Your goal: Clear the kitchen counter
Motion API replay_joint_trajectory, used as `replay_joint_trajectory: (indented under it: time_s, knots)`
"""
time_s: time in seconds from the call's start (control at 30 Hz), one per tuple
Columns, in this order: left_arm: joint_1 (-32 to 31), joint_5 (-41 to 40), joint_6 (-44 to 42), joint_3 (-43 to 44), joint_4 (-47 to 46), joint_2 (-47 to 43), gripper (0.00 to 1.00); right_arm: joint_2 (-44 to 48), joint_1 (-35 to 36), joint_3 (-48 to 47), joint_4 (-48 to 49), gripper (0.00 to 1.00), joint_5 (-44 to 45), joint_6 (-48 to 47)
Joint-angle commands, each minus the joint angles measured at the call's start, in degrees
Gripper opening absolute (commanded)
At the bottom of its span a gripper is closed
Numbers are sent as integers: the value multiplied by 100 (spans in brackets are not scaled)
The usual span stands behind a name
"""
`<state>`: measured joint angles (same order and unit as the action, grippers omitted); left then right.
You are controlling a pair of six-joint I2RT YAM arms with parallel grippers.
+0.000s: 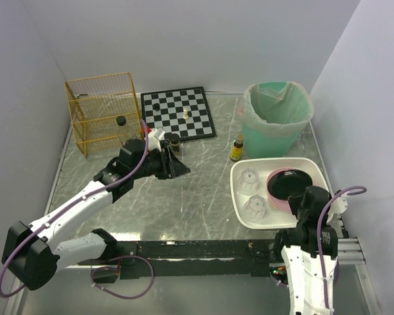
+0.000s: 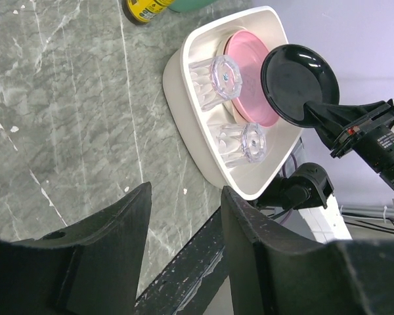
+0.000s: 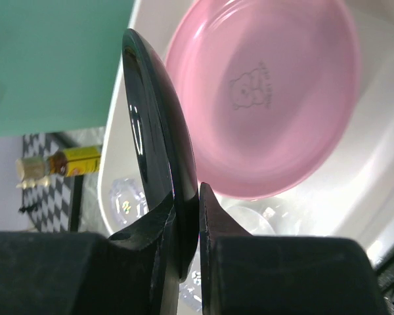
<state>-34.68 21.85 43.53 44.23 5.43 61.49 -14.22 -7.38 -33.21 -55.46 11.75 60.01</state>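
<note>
The black plate will next go down onto the pink plate (image 1: pixel 276 199) (image 3: pixel 276 98) with my right gripper, which will then let go of the black plate's rim, since the pink plate is just below the gripper.
The grey-green marble kitchen counter (image 1: pixel 197 203) (image 2: pixel 65 118) carries a white tray (image 1: pixel 313 165) (image 2: pixel 177 79) at the right. In the tray lie a pink plate (image 1: pixel 276 199) (image 2: pixel 246 59) (image 3: pixel 276 98) and two clear glasses (image 1: pixel 249 178) (image 1: pixel 255 205) turned upside down. My right gripper (image 1: pixel 306 197) (image 3: pixel 187 193) is shut on the rim of a black plate (image 1: pixel 289 184) (image 2: pixel 295 75) (image 3: pixel 154 131), held on edge just above the pink plate. Over the counter's left middle my left gripper (image 1: pixel 182 169) (image 2: pixel 186 193) is open, with nothing between its fingers.
A small dark jar (image 1: pixel 175 141) stands just behind the left gripper. A yellow-labelled bottle (image 1: pixel 237 148) (image 2: pixel 144 8) stands by the green lined bin (image 1: pixel 277 118). At the back are a chessboard (image 1: pixel 178 113) with pieces and a yellow wire basket (image 1: pixel 104 111).
</note>
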Motion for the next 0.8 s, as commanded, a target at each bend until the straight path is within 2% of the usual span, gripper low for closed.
replay_joint_trajectory:
  time_s: [0.0,0.33,0.77]
  knots:
    - [14,109,-160,7,-60,56,51,-256,-27,-300,-132,0,539,274]
    - [22,57,-178,-19,-51,47,51,-836,-123,-204,333,0,961,328]
    - [14,13,-152,-98,-42,3,51,-1417,-607,543,1581,0,452,-59]
